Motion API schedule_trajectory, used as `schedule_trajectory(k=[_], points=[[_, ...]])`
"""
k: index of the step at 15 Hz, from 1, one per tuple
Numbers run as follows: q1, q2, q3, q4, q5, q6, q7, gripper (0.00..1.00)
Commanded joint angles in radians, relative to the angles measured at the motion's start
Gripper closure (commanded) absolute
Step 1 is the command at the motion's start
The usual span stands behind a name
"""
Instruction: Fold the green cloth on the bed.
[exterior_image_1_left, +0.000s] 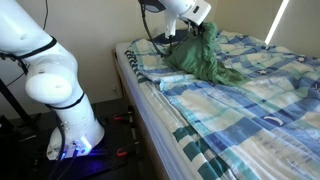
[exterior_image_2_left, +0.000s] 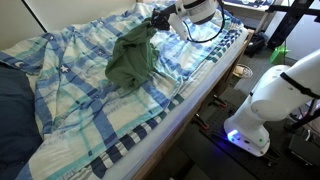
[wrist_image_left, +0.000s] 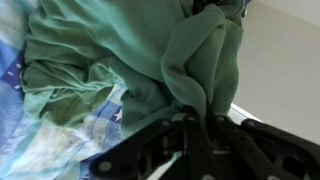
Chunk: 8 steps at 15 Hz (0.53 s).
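Observation:
I need to move my gripper down toward the cloth's rumpled lower folds and release the cloth's pinched edge, since my gripper holds that edge above the bed (exterior_image_1_left: 250, 110).
The green cloth (exterior_image_1_left: 204, 58) is a rumpled olive-green piece on the bed (exterior_image_1_left: 250, 110) with its blue, white and green plaid cover. My gripper (exterior_image_1_left: 203, 24) is shut on one edge of the cloth and holds that part lifted, so the fabric hangs down from the fingers to the cover. In an exterior view the cloth (exterior_image_2_left: 130, 60) drapes from the gripper (exterior_image_2_left: 163, 19) toward the middle of the bed (exterior_image_2_left: 90, 110). In the wrist view the cloth (wrist_image_left: 140, 50) fills about half the picture and a fold is pinched between the black fingers (wrist_image_left: 197, 118).
A dark navy pillow (exterior_image_2_left: 12, 110) lies at one end of the bed. The robot base (exterior_image_1_left: 60, 100) stands on the floor beside the bed. A wall runs behind the bed (exterior_image_1_left: 90, 30).

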Motion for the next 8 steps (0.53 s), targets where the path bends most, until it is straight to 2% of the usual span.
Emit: schedule_trajectory(k=[1, 4, 8], points=[[-0.011, 0.093, -0.036, 0.067, 0.057, 0.029, -0.107, 0.98], [-0.004, 0.154, -0.078, 0.106, 0.184, -0.011, -0.217, 0.98], [-0.010, 0.229, -0.095, 0.172, 0.412, -0.060, -0.399, 0.98]])
